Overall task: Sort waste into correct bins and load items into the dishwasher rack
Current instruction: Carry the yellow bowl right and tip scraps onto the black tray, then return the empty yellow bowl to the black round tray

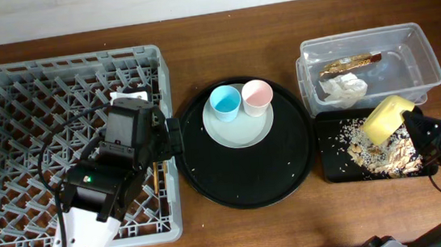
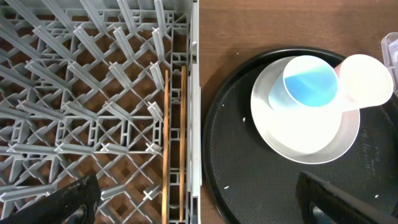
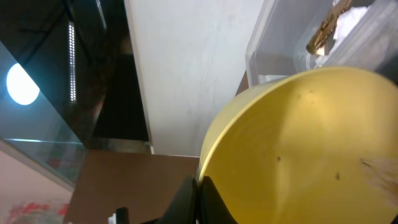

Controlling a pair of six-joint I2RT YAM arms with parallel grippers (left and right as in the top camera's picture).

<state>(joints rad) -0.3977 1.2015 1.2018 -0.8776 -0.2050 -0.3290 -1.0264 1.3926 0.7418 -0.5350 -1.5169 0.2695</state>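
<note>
My right gripper is to turn the bowl upright, move across to the round tray and go down onto its bare near part (image 1: pixel 247 175), because scraps are in the shallow tray.
The grey dishwasher rack (image 1: pixel 13 160) fills the left. Two wooden chopsticks (image 2: pixel 174 143) lie inside along its right wall. My left gripper (image 2: pixel 199 208) hangs wide open over that wall, holding nothing. A blue cup (image 1: pixel 225 101) and a pink cup (image 1: pixel 256 96) stand on the pale plate (image 1: pixel 240 130). My right gripper (image 1: pixel 409 121) is shut on the rim of the yellow bowl (image 1: pixel 386 118), which is tilted above the shallow black tray (image 1: pixel 334 165) with food scraps (image 1: pixel 377 153) in it. The clear tub (image 1: pixel 426 63) holds the gold wrapper (image 1: pixel 350 63) and the white napkin (image 1: pixel 344 88).
The plate rests on a large round black tray (image 1: pixel 245 170) between the rack and the two bins. In the right wrist view the bowl (image 3: pixel 311 143) fills the lower right of the frame, with the tub's corner (image 3: pixel 280 43) behind it.
</note>
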